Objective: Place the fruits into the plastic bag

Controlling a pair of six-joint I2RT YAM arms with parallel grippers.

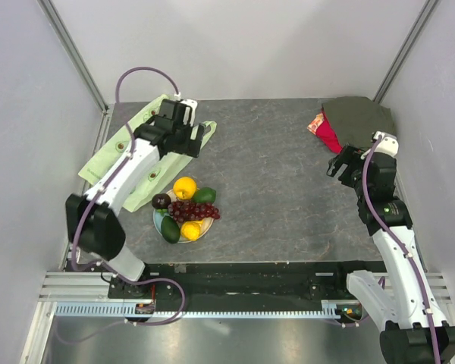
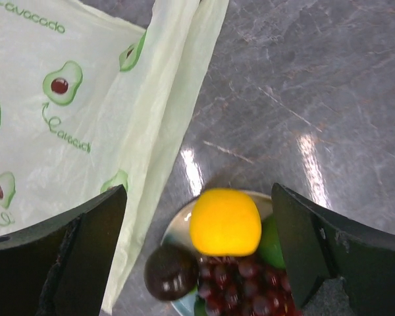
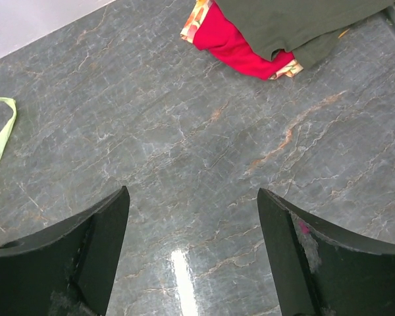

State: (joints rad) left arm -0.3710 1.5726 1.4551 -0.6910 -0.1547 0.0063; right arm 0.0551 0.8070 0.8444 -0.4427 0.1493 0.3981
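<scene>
I will next move my left gripper outward and down onto the long edge of the bag (image 1: 98, 161), near the handle.
The fruits lie on a pale plate (image 1: 205, 228): a yellow-orange citrus (image 1: 185, 186) at the back, a second citrus (image 1: 191, 230) in front, dark red grapes (image 1: 194, 210), two green avocados (image 1: 205, 195) (image 1: 170, 229) and a dark round fruit (image 1: 161, 201). The pale green plastic bag (image 1: 98, 161) lies flat at the left, partly under my left arm. My left gripper (image 1: 196, 144) is open and empty, above the table just behind the plate. Its wrist view shows the bag (image 2: 85, 118), the back citrus (image 2: 225, 222), the dark fruit (image 2: 171, 272) and the grapes (image 2: 243, 289). My right gripper (image 1: 336, 164) is open and empty at the right.
A dark green and red cloth (image 1: 349, 121) lies at the back right corner and shows in the right wrist view (image 3: 296, 26). One bag handle (image 3: 0, 131) shows at that view's left edge. White walls and metal posts enclose the table.
</scene>
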